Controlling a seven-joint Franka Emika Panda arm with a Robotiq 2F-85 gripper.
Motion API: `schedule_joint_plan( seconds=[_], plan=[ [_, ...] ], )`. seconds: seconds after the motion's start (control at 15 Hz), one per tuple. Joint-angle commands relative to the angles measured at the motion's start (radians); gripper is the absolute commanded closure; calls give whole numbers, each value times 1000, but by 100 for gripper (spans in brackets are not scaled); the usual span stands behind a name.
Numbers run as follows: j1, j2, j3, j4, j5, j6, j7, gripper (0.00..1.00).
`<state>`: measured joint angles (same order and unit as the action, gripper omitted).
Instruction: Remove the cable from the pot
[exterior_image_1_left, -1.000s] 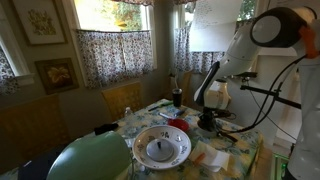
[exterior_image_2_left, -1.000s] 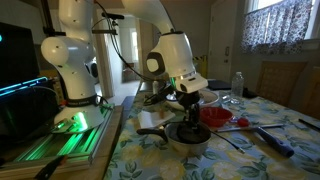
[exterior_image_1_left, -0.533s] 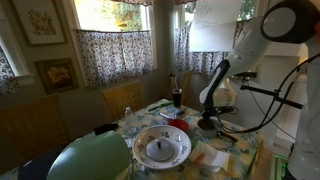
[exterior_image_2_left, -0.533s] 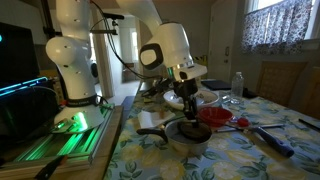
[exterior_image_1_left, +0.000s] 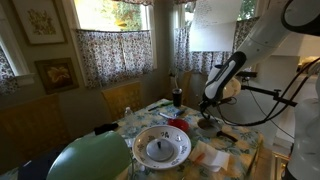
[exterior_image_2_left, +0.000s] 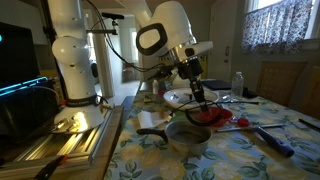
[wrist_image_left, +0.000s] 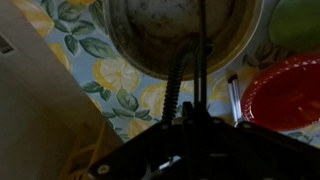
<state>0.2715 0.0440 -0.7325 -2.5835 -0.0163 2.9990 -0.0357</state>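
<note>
My gripper lifts, moves outward past the red bowl and lowers next. It then releases the cable on the tablecloth beyond the long silver utensil, since that lies clear of the pot.
The small dark grey pot stands on the flowered tablecloth, its handle pointing away from the red bowl. It also shows in an exterior view and at the top of the wrist view. My gripper is raised above the pot and shut on the dark cable, which hangs down toward it. In the wrist view the gripper holds the cable, partly coiled, over the pot's rim. I cannot tell whether its lower end still touches the pot.
A small red bowl sits right beside the pot, also in the wrist view. A large white patterned bowl and a green rounded object are nearer the camera. Pens and tools lie on the table.
My gripper has risen from down at the pot to well above it, drawing the cable up with it. The pot and bowls have not moved.
</note>
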Motion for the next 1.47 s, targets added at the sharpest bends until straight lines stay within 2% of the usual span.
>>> schedule_joint_plan(
  seconds=[0.0, 0.27, 0.47, 0.53, 0.93, 1.0, 1.07, 1.13, 1.27, 1.4],
  plan=[
    [24, -48, -24, 90, -188, -107, 80, 99],
    [40, -60, 16, 210, -318, -219, 89, 99],
    [65, -51, 49, 281, -358, -293, 80, 99],
    [-111, -48, 197, 239, -300, -233, 54, 95],
    [-99, -46, 214, 270, -312, -267, 55, 95],
    [-99, -46, 214, 270, -312, -267, 55, 99],
    [-125, -39, 239, 275, -314, -269, 50, 99],
    [-181, -5, 287, 299, -335, -254, 67, 99],
    [-267, 81, 356, 382, -400, -242, 110, 99],
    [-311, 176, 393, 493, -433, -262, 111, 99]
  ],
)
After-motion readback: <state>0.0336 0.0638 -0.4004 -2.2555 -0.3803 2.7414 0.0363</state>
